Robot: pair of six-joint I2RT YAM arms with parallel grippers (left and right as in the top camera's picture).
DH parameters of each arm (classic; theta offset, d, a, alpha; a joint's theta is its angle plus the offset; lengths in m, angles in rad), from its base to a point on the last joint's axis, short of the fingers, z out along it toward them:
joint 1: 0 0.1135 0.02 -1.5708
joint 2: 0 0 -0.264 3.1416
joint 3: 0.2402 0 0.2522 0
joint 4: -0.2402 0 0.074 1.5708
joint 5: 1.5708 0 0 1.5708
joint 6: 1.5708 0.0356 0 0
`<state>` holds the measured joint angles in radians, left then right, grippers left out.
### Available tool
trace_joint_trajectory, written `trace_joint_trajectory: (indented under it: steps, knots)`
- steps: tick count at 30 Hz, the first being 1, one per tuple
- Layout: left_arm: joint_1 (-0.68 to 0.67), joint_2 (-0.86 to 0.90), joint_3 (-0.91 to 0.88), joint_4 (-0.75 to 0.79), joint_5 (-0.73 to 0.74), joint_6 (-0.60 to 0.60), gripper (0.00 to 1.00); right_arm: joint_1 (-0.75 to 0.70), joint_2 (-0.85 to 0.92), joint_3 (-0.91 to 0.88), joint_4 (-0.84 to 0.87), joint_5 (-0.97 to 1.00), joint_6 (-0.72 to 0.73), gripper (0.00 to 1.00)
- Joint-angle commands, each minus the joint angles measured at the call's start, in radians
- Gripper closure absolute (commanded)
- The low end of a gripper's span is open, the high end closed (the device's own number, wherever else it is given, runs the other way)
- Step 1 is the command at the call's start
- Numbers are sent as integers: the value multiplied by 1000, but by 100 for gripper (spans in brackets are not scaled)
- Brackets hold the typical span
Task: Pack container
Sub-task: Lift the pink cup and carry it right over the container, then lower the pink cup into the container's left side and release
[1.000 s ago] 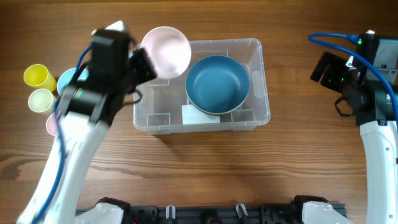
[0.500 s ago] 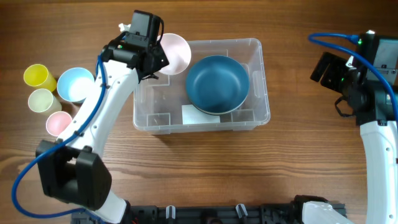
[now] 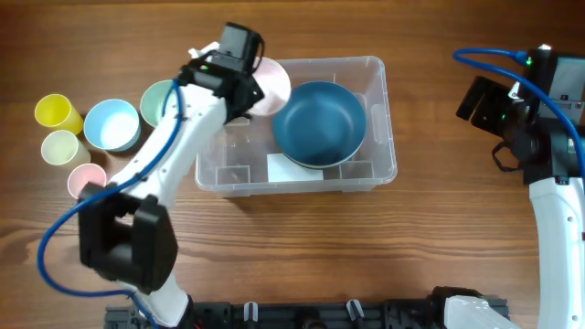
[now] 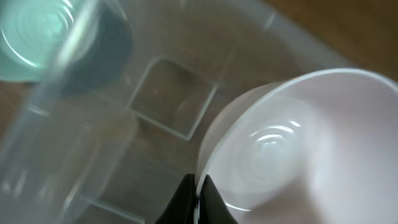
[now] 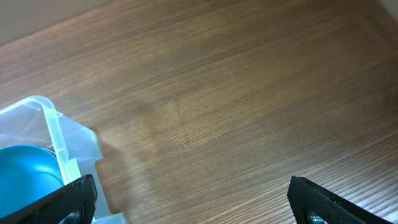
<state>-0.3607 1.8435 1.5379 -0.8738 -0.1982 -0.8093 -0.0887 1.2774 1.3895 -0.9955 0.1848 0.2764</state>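
My left gripper brings the pale pink bowl down onto the container's bottom beside the large blue bowl [image 3: 319, 122] next, since that bottom is free.
The clear plastic container [image 3: 384, 128] sits mid-table with a large blue bowl [image 3: 319, 122] in its right half. My left gripper [image 3: 249, 87] is shut on the rim of a pale pink bowl [image 3: 272, 84] and holds it over the container's back-left corner. In the left wrist view the fingers [image 4: 198, 202] pinch the pink bowl's [image 4: 298, 149] rim above the container's clear floor [image 4: 171, 96]. My right gripper [image 5: 193, 205] is open and empty over bare table to the right of the container [image 5: 53, 130].
Left of the container stand a green bowl [image 3: 157, 100], a light blue bowl [image 3: 111, 124], a yellow cup [image 3: 54, 111], a pale green cup [image 3: 59, 147] and a pink cup [image 3: 84, 179]. A white label [image 3: 283, 167] lies on the container floor.
My left gripper has carried the pink bowl rightward and down, from over the container's back-left corner to a little farther over its inside. The green bowl has come into view. The right arm has not moved.
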Motion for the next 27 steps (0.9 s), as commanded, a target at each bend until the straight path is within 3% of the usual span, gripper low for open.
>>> trace_joint_trajectory:
  steps: [1,27]
  knots:
    - [-8,50,17,-16,-39,-90,96,-2,8,11,0,18,14,0]
    - [51,54,1,-37,-39,-132,96,-2,8,11,0,18,14,0]
